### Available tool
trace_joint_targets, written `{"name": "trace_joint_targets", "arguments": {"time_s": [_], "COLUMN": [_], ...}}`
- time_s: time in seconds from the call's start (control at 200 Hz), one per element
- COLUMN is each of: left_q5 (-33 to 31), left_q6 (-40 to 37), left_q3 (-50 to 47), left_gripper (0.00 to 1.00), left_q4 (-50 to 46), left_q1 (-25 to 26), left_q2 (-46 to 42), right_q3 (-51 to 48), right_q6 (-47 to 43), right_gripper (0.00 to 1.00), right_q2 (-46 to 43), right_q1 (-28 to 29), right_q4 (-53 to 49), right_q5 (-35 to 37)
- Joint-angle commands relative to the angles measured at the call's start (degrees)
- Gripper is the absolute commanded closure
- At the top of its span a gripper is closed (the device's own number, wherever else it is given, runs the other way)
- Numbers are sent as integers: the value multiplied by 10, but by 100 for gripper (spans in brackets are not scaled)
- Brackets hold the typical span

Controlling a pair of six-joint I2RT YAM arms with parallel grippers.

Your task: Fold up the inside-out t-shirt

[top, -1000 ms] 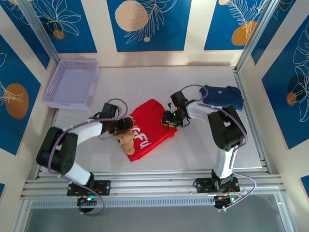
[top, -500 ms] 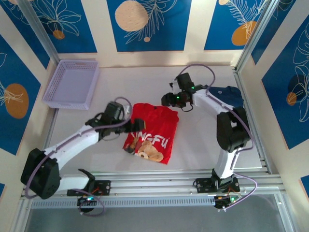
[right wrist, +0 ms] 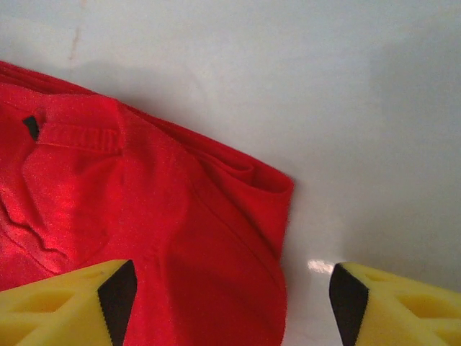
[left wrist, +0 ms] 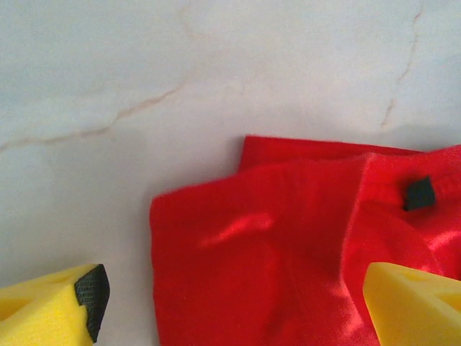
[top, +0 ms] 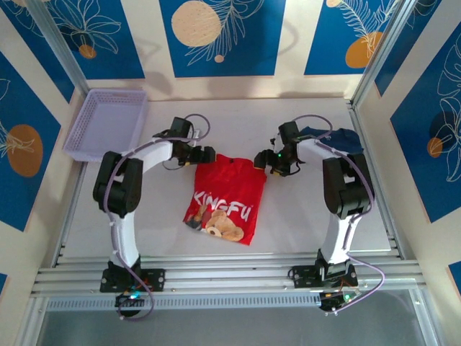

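Observation:
I will lower my left gripper onto the shirt's unheld far corner nearest the basket, then pinch a fold.
The t-shirt [top: 227,202] lies folded into a flat red rectangle in the middle of the table, with white lettering and a bear print facing up. My left gripper [top: 207,154] is at its far left corner. In the left wrist view the yellow fingers [left wrist: 54,310] stand wide apart, and the shirt's corner [left wrist: 274,245] lies between them unheld. My right gripper [top: 268,161] is at the far right corner. It is open as well, its fingertips [right wrist: 65,306] spread either side of the red cloth's edge [right wrist: 144,187].
A lavender mesh basket [top: 108,122] sits at the back left. A dark navy garment [top: 335,138] lies at the back right, just behind my right arm. Bare white tabletop [top: 310,216] surrounds the shirt.
The shirt went from a skewed bundle to a flat rectangle squared to the table. Both grippers opened and let go of it. The left arm swung back to the far left corner.

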State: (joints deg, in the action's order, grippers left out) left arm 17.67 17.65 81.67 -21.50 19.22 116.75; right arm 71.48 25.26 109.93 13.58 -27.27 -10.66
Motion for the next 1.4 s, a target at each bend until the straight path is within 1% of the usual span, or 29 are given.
{"name": "trace_joint_targets", "arguments": {"time_s": [0.0,0.075,0.21,0.3,0.455,0.57,0.725,0.85,0.91,0.95,1.025,1.105,1.225,1.29,1.395], "left_q5": [33,67,103,131,161,198,221,234,242,245,239,226,221,221,214], "left_q6": [-55,-60,-68,-68,-68,-62,-54,-51,-48,-46,-43,-32,4,24,45], "left_q3": [46,62,66,66,71,76,72,77,82,85,87,75,36,21,21], "left_gripper": [10,12,18,26,42,53,63,73,79,85,100,100,100,100,100], "left_q4": [-47,-50,-50,-45,-36,-24,-13,-11,-11,-11,-11,5,71,105,134], "left_q1": [-3,-3,-2,-2,-2,-2,-2,-2,-3,-3,-6,-16,-36,-44,-53], "left_q2": [39,67,97,106,112,119,122,128,131,132,125,103,55,35,20], "right_q3": [-1,-5,-8,-5,-2,3,11,11,11,10,10,3,-17,-21,-16], "right_q6": [21,28,38,48,63,68,72,74,74,74,71,60,40,33,28], "right_gripper": [29,31,35,42,59,69,75,79,81,82,87,92,100,100,100], "right_q2": [20,26,35,44,51,54,62,67,67,65,59,37,-7,-25,-39], "right_q1": [7,12,28,35,36,35,35,34,34,33,28,20,8,4,-4], "right_q4": [16,24,42,53,72,82,89,101,108,113,119,125,158,172,191], "right_q5": [-39,-44,-48,-51,-39,-34,-33,-37,-37,-37,-37,-33,-41,-49,-56]}}
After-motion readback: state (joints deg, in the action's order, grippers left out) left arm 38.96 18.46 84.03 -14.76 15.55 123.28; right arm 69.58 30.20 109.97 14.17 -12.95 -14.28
